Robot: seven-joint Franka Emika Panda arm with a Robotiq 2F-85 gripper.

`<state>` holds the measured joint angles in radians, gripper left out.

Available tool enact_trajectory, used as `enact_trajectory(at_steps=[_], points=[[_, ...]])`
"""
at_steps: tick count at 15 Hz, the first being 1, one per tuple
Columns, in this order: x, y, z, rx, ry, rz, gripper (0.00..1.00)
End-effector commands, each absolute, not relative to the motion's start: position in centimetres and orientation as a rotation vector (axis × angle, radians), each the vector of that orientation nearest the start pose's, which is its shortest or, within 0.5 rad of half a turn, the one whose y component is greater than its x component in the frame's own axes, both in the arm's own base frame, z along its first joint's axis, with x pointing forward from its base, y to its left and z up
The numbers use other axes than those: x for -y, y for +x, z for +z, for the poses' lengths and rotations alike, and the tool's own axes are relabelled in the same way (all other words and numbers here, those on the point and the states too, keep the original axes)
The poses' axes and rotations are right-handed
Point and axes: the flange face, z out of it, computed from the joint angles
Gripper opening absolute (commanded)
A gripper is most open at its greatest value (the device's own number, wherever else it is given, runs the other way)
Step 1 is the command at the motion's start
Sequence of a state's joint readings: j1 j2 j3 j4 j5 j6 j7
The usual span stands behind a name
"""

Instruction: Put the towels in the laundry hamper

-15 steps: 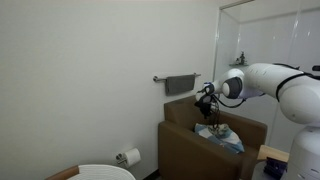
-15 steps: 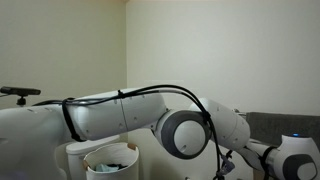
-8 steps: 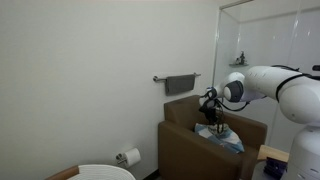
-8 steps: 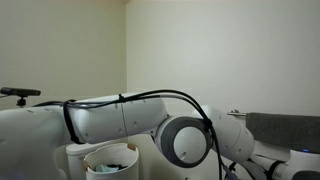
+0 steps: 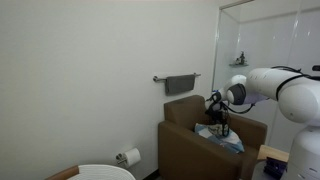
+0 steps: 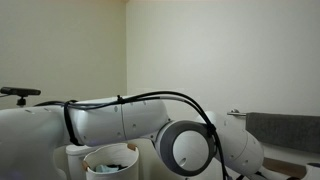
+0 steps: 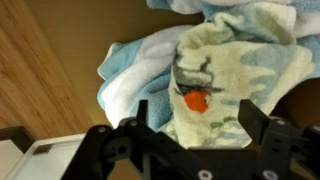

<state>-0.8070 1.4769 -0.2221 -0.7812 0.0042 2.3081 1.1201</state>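
The pale greenish towel's fold lies between my gripper's open fingers, so I need to come down onto its orange spot next and close on the fold.
In the wrist view my gripper (image 7: pixel 200 125) is open, its two black fingers (image 7: pixel 262 120) standing wide apart just above a pale greenish patterned towel (image 7: pixel 235 65) with an orange spot. That towel lies on a light blue and white towel (image 7: pixel 135 70), which is bunched on the brown armchair seat (image 7: pixel 45 60). In an exterior view the gripper (image 5: pixel 220 124) hangs over the towel pile (image 5: pixel 226 140) in the armchair. A dark grey towel (image 5: pixel 181 84) hangs on a wall bar. The laundry hamper (image 5: pixel 104 172) sits low at the far left.
The brown armchair (image 5: pixel 185 145) stands against the wall under the towel bar. A toilet paper roll (image 5: pixel 130 156) hangs between chair and hamper. In an exterior view my arm (image 6: pixel 130 115) fills most of the picture, with a white round bin (image 6: pixel 108 158) behind it.
The arm has swung slightly to the right and lower over the armchair's towels. In the arm-filled exterior view, the wrist has slid partly out of sight.
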Motion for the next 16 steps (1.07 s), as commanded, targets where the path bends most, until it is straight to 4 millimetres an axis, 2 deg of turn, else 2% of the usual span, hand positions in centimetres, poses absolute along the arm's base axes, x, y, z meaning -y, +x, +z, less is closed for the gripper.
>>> enact_trajectory(at_steps=[1, 3, 7, 8, 9, 16], points=[[61.5, 45.4, -0.9, -2.758, -1.789, -0.35, 1.0], [61.2, 44.7, -2.2, -2.741, -1.751, -0.399, 1.0], [60.5, 42.9, -4.5, -2.766, -1.7, -0.325, 1.0], [60.5, 42.9, -4.6, -2.775, -1.704, -0.318, 0.75], [60.4, 42.8, -4.6, -2.786, -1.706, -0.333, 0.74], [61.1, 43.4, -3.4, -2.778, -1.725, -0.429, 0.28]])
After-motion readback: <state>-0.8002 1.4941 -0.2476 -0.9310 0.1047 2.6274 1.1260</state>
